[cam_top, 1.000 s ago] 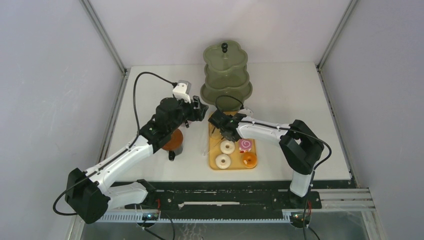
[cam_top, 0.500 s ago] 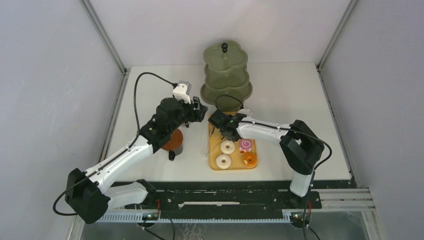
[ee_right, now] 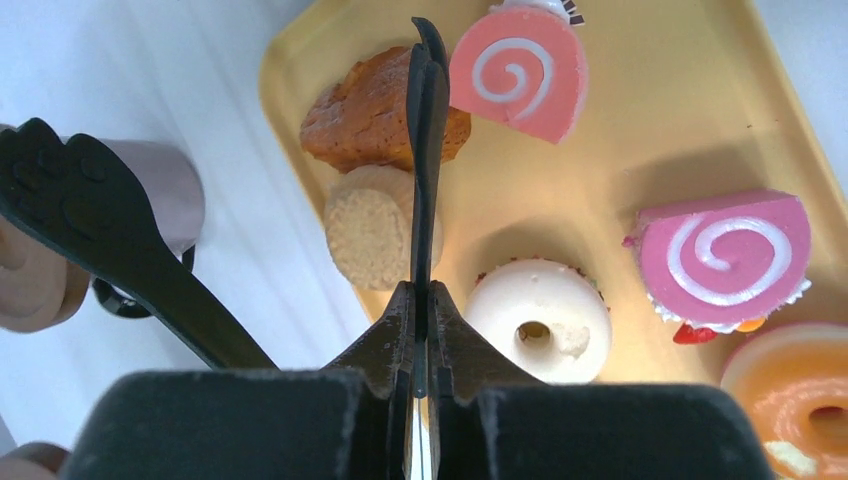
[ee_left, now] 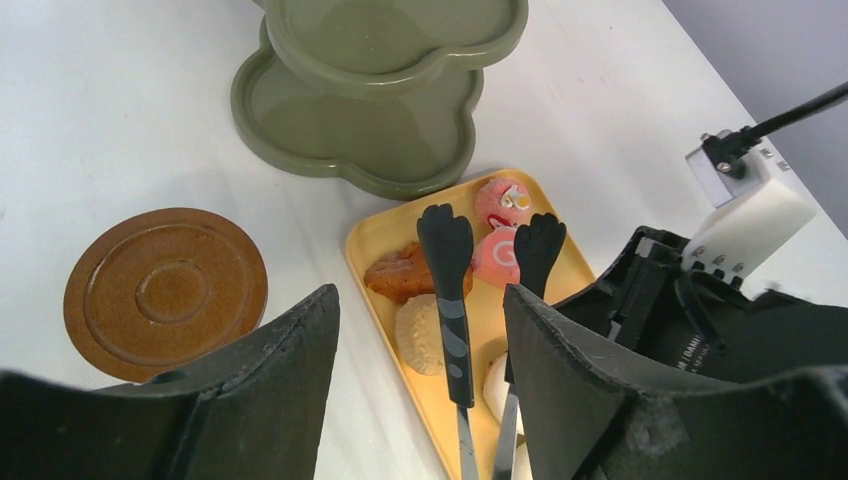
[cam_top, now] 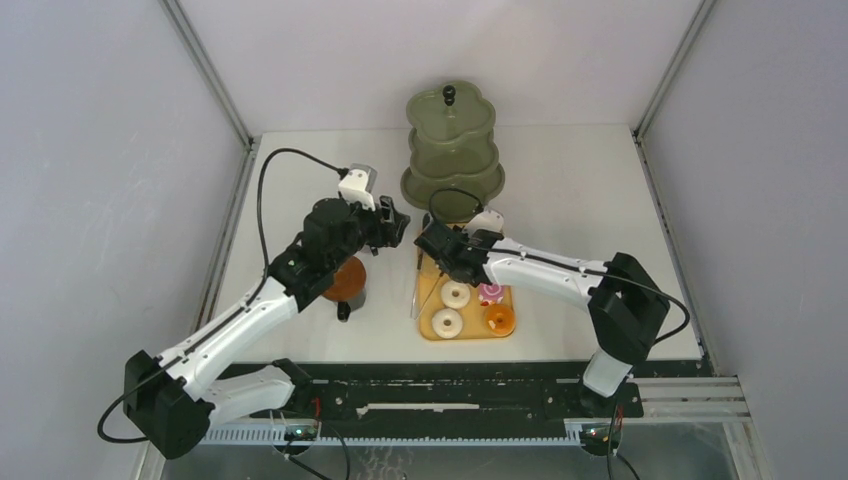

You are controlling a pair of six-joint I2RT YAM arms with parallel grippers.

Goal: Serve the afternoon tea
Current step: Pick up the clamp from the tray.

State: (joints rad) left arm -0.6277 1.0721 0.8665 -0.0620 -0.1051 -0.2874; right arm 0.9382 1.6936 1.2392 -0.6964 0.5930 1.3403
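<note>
Next, my right gripper moves past the tray [cam_top: 470,333] and down to release the tongs on the bare tabletop, which lies to its right in the top view.
The olive-green stand [cam_top: 452,150] with its black knob [cam_top: 449,95] stands at the back. Below it the yellow tray [cam_top: 470,333] holds white donuts [cam_top: 456,294], an orange donut [cam_top: 499,318] and a pink swirl cake [cam_top: 490,291]. My right gripper [ee_right: 420,295] is shut on one thin arm of the black tongs [ee_right: 425,150] above a brown bun [ee_right: 375,115]. The other tong arm [ee_right: 110,250] splays left. My left gripper [ee_left: 420,300] is open and holds nothing, hovering over the tongs [ee_left: 447,270] and the tray's left edge. A brown-lidded cup [ee_left: 165,290] stands to its left.
A brown cup [cam_top: 347,282] sits on the table under the left arm. A round beige cake [ee_right: 370,235] lies beside the bun. A second pink swirl cake [ee_right: 725,250] sits at the tray's right side. White table [cam_top: 590,200] extends to the right of the stand.
The right gripper has closed a little tighter on the tong arm and its arm has stretched out, the elbow moving right. The left arm has shifted slightly left, still open.
</note>
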